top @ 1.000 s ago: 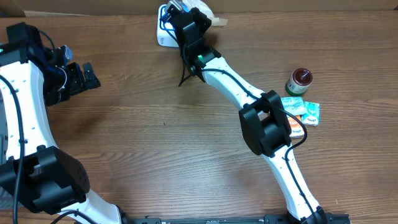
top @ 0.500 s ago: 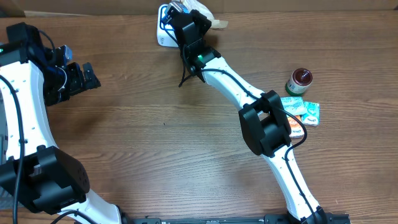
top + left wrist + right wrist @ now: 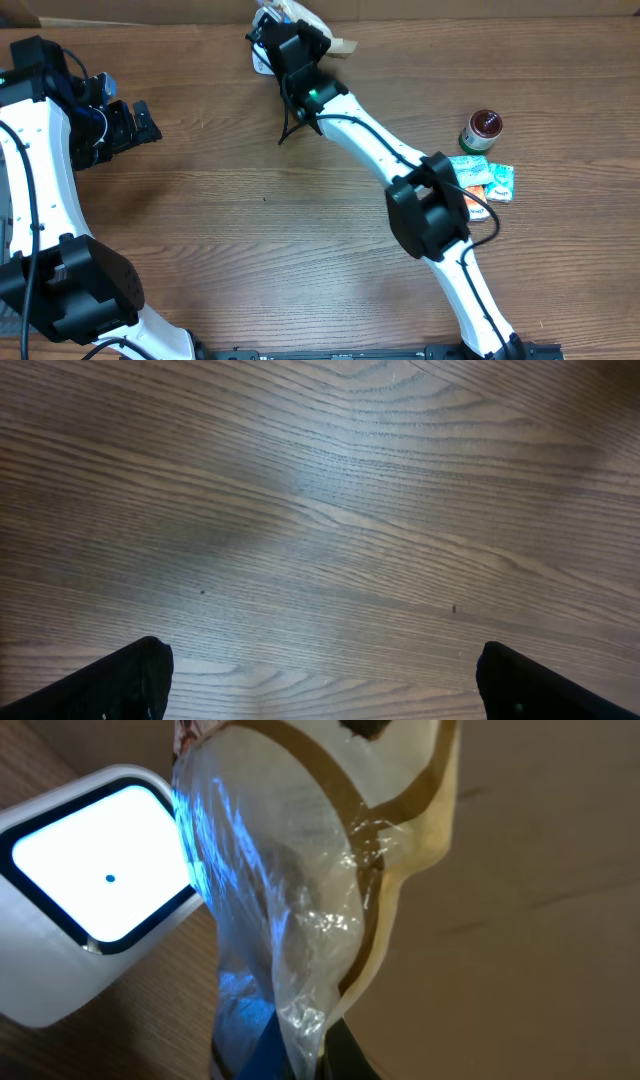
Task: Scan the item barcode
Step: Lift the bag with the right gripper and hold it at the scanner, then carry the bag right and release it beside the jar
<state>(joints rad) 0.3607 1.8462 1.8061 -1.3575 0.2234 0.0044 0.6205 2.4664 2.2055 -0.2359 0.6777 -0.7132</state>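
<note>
I will next move my right gripper to the right in the overhead view and back, then lower it over the green-and-white packets to let go, because other items are gathered there.
A crinkled clear-and-tan plastic packet [image 3: 290,890] hangs pinched in my right gripper [image 3: 320,1055], which is shut on its lower end. It is held just right of the white scanner [image 3: 90,910], whose lit window faces up, and blue light falls on the film. No barcode shows on the packet. From overhead, my right gripper [image 3: 283,30] covers most of the scanner [image 3: 257,62] at the table's far edge, with the packet [image 3: 318,18] poking out behind it. My left gripper [image 3: 140,122] stands open at the far left over bare wood, and its view shows only its fingertips [image 3: 135,680].
A small jar with a dark red lid [image 3: 481,130] stands at the right, with green-and-white packets [image 3: 485,178] lying just in front of it. A cardboard wall [image 3: 500,8] runs along the table's back edge.
My right gripper has shifted a little left with the packet, now covering more of the scanner. The left arm has not moved.
</note>
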